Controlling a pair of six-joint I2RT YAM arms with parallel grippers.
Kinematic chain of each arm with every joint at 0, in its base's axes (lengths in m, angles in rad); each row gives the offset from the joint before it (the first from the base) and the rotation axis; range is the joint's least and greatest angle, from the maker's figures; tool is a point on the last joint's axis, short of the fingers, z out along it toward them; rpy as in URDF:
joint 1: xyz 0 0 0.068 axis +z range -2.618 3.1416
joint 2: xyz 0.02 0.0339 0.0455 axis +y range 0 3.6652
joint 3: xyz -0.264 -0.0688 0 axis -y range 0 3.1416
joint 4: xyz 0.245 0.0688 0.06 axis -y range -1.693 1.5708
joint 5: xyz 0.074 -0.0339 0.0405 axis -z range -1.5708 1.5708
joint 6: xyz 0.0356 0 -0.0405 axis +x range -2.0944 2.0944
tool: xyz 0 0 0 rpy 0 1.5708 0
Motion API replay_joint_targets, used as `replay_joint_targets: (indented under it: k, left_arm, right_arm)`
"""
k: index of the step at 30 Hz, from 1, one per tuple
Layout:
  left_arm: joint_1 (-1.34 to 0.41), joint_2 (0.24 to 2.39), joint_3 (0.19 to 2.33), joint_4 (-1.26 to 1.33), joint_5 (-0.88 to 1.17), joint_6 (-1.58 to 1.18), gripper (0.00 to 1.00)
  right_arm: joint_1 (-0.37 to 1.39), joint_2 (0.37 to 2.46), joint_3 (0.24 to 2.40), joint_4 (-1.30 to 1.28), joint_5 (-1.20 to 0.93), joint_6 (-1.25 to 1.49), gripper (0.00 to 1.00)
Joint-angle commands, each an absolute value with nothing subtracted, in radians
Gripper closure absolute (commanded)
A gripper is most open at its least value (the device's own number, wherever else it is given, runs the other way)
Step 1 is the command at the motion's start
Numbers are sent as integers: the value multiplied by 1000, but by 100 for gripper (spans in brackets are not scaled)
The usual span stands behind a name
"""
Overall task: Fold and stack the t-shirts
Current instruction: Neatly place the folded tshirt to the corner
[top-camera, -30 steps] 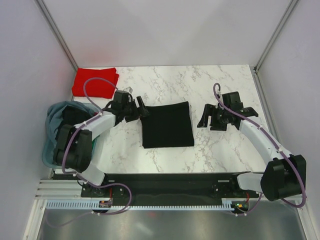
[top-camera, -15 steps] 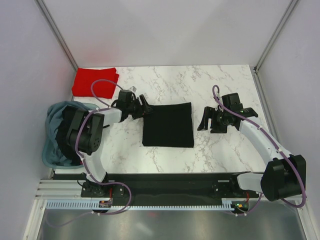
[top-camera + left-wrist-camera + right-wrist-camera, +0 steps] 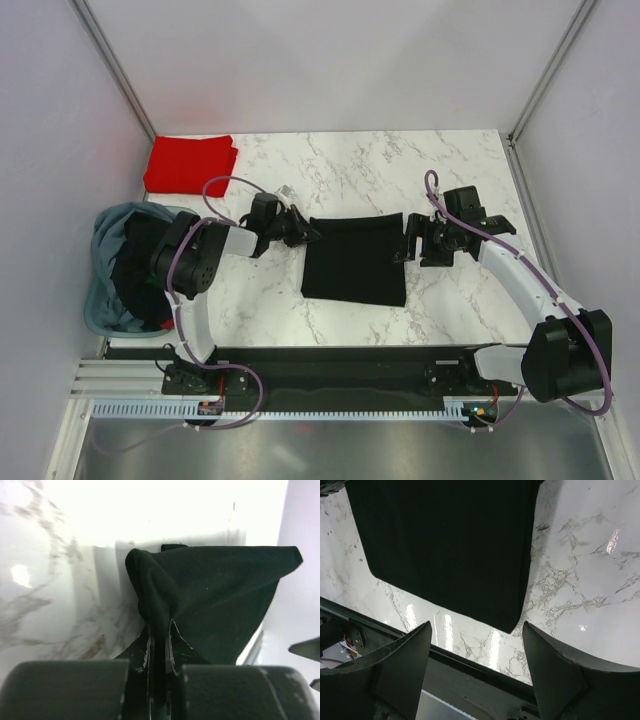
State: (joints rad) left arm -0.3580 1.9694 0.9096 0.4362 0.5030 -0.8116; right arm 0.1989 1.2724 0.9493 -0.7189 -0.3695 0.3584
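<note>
My left gripper should next carry the black t-shirt (image 3: 355, 262) up, outward and to the left in the top view and let go of it over the red t-shirt (image 3: 190, 163), as both t-shirts are folded.
A folded black t-shirt (image 3: 355, 262) lies on the marble table (image 3: 440, 170), between the two arms. My left gripper (image 3: 300, 232) is shut on the shirt's left edge, and the cloth (image 3: 215, 600) bunches up into a ridge between its fingers (image 3: 159, 630). My right gripper (image 3: 415, 240) hovers by the shirt's right edge, open, with nothing between its fingers. From the right wrist view the black shirt (image 3: 445, 545) lies flat beyond the open jaws (image 3: 477, 645). A folded red t-shirt (image 3: 190, 163) sits at the back left corner.
A grey-blue fabric tub (image 3: 105, 300) stands at the left edge beside the left arm, with dark clothes (image 3: 135, 262) piled in it. White walls close in the table on three sides. A black rail (image 3: 330, 365) runs along the near edge.
My left gripper moved right to the black shirt's left edge and shut on it. The shirt slid right, toward the right gripper. The right arm has stayed still.
</note>
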Motion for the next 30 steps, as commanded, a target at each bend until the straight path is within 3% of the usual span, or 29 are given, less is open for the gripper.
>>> replay_joint_targets:
  k: [1,15,23,30]
  left_arm:
    - [-377,2007,885,485,584,-881,98]
    - [-137,1807,1353,-314,517,-404,98]
    - [29,1877,1676,-561,440,-252,98]
    - [51,1968,1929,-678,296,-155,98]
  right_arm:
    - [198,1243,956,-706,-400,351,19]
    - [199,1121,911,-698,-475,388,19]
    - [198,1071,879,-690,-514,399,19]
    - [198,1058,868,-684,-537,407,19]
